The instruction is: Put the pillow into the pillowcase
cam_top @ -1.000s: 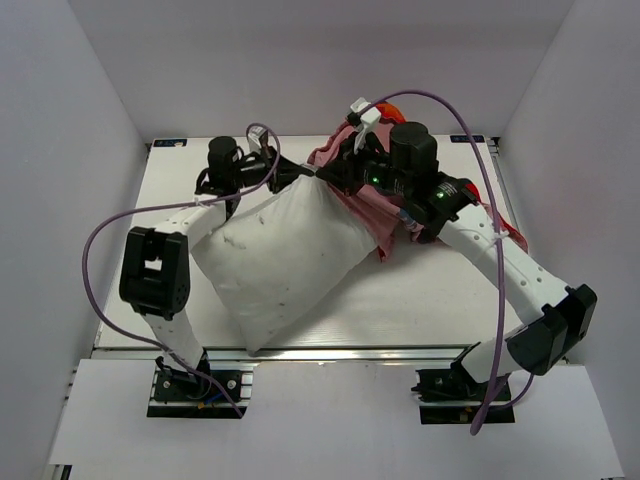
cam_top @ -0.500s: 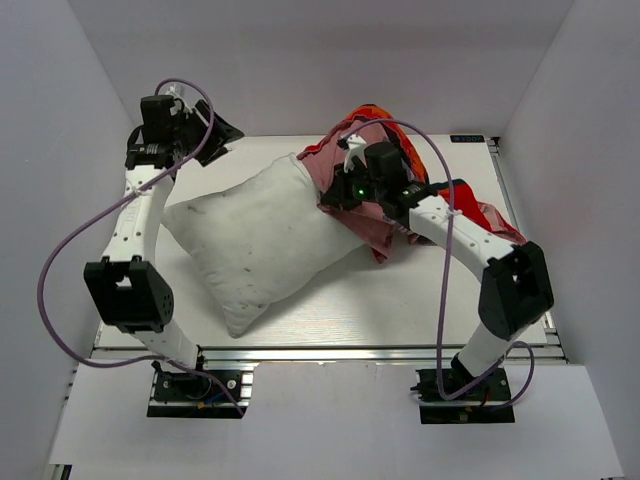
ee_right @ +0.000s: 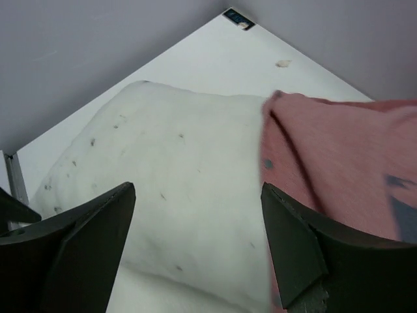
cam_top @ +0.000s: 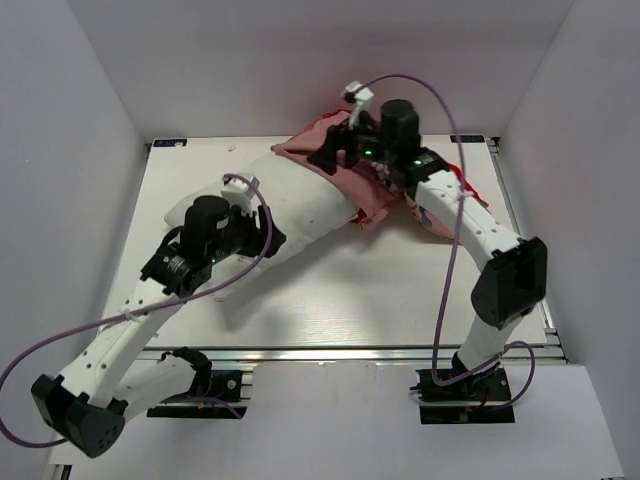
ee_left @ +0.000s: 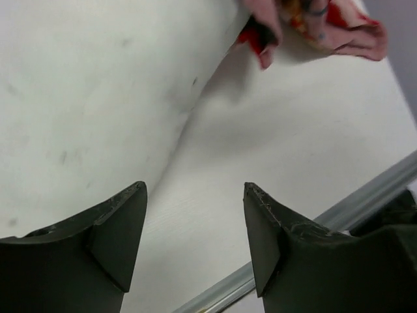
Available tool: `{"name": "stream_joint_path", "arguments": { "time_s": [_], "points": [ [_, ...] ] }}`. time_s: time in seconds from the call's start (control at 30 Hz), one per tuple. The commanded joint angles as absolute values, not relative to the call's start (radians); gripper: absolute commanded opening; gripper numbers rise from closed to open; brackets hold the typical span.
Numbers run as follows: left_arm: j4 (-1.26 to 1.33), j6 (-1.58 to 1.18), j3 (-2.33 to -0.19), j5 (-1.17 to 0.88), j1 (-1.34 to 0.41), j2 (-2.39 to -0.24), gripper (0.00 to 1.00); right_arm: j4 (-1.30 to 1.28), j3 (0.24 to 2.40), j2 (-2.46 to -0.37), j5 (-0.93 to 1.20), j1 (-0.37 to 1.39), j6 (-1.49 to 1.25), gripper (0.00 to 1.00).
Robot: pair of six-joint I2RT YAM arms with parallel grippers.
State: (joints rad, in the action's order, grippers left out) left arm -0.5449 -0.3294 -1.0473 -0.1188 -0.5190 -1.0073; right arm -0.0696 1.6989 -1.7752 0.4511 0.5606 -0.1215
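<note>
I need to bring my left gripper down toward the pillowcase, so that it comes onto the pillow's near edge point(cam_top: 304, 243) point(ee_left: 185, 116).
The white pillow point(cam_top: 300, 195) lies slantwise across the table, and its right end runs under the pink inner side of the pillowcase point(cam_top: 375, 195). My right gripper point(cam_top: 322, 158) hovers open over that junction, with pillow point(ee_right: 169, 169) and pillowcase point(ee_right: 339, 150) below and nothing between the fingers point(ee_right: 199, 189). My left gripper point(cam_top: 268, 238) stands open at the pillow's near side. In the left wrist view the open left gripper point(ee_left: 195, 189) sits above bare table, the pillow point(ee_left: 98, 98) up left and a red-and-pink pillowcase corner point(ee_left: 326, 26) at the top.
The metal rail point(ee_left: 365, 195) marks the table's near edge. White walls close in the back and both sides. Purple cables point(cam_top: 440, 200) loop over both arms. A small scrap point(ee_right: 283, 63) lies near the back edge.
My right gripper has opened and let go of the pillowcase. My left arm has swung from the back left corner to the pillow's near side. The pillow's near end lies further back.
</note>
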Motion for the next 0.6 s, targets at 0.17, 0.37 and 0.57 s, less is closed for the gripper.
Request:
{"name": "stream_joint_path", "arguments": {
  "time_s": [0.17, 0.37, 0.57],
  "points": [
    [-0.427, -0.186, -0.963, 0.194, -0.669, -1.064, 0.74, -0.112, 1.421, -1.464, 0.709, 0.348, 0.121, 0.84],
    [-0.414, -0.032, -1.083, 0.399, -0.764, -1.319, 0.77, -0.179, 1.223, -1.31, 0.623, 0.35, 0.267, 0.86],
    [-0.499, -0.032, -1.138, 0.589, -0.767, -1.551, 0.57, -0.184, 1.132, -1.27, 0.441, 0.403, 0.291, 0.85]
  ]
}}
